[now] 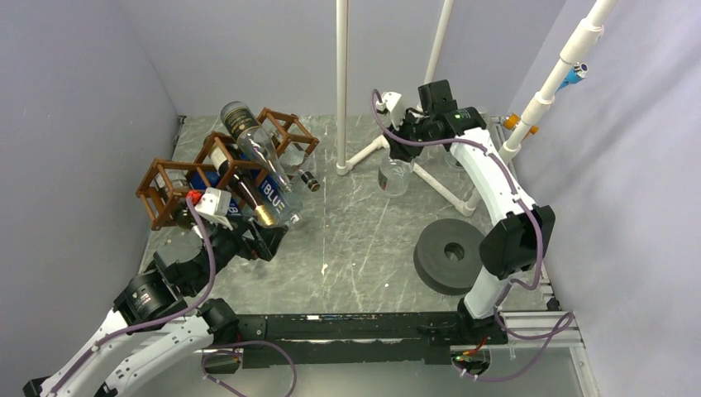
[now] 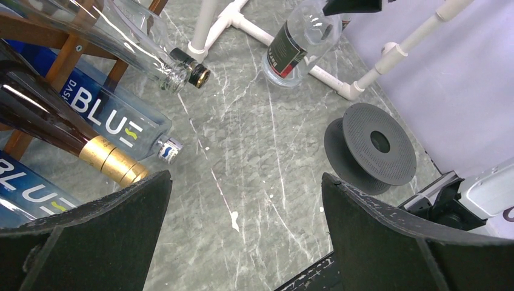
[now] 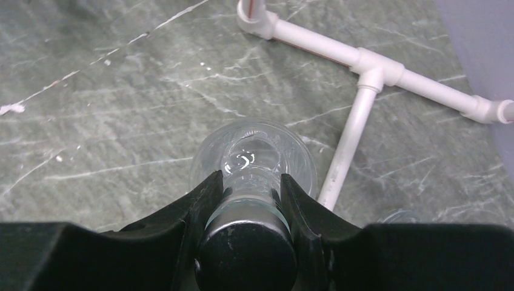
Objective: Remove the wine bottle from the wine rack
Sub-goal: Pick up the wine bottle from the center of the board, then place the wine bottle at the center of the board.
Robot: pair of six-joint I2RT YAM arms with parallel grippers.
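Note:
The robot's right gripper will carry the clear bottle (image 3: 251,151) outward over the white pipe foot and release it on the tabletop beyond, beside another clear bottle that already stands there.
The brown wooden wine rack (image 1: 168,177) stands at the left and holds several bottles: a clear one with a dark label (image 1: 252,141), a dark one with a gold foil neck (image 1: 248,198) and a blue one (image 1: 277,198). They also show in the left wrist view: rack (image 2: 65,50), gold neck (image 2: 112,162), blue bottle (image 2: 115,118). My right gripper (image 3: 246,182) is shut on the neck of an upright clear wine bottle (image 3: 251,151), right of the rack (image 1: 395,176). My left gripper (image 2: 245,179) is open and empty, just in front of the rack (image 1: 260,240).
A white PVC pipe stand (image 1: 340,83) rises behind the held bottle, and its feet (image 3: 363,60) lie beside it. A black spool-shaped disc (image 1: 450,255) lies at the right front. Grey walls close in both sides.

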